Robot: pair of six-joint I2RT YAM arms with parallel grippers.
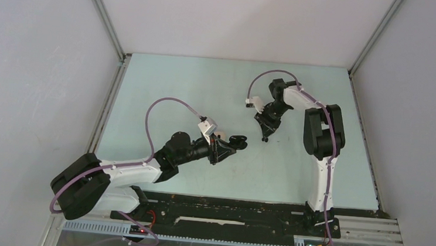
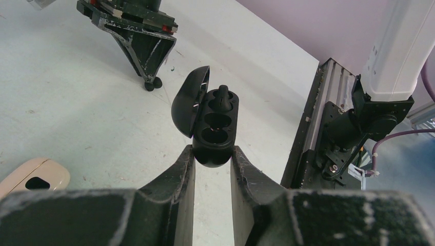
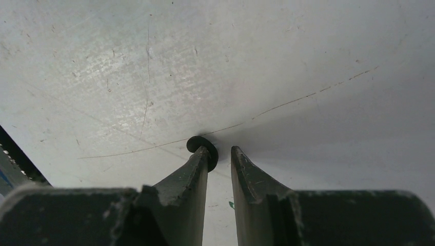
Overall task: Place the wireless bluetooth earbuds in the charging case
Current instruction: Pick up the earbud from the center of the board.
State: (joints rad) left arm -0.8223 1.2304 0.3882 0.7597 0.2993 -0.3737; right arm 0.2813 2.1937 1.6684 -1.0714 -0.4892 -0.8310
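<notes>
The tiny black earbud [image 1: 266,140] [image 3: 211,148] lies off-centre at the gripper's fingers, so my right gripper will next move a little to the left in the wrist view and close on it.
My left gripper [image 2: 212,156] is shut on the near end of a black charging case [image 2: 215,125] and holds it above the table, lid swung open to the left. One black earbud [image 2: 222,94] sits in its far socket; the nearer sockets look empty. In the top view the case [image 1: 238,140] is at the table's middle, by the left gripper [image 1: 230,144]. My right gripper [image 3: 219,152] points down at the table, jaws a narrow gap apart, with nothing between them. A tiny black earbud [image 3: 195,143] lies on the table against its left fingertip [image 3: 203,156]. The right gripper also shows in the top view [image 1: 265,138].
A beige case [image 2: 32,177] lies on the table at the lower left of the left wrist view, close beside the left gripper [image 1: 221,136]. The black base rail [image 2: 314,120] and the right arm's white link [image 2: 397,46] stand to the right.
</notes>
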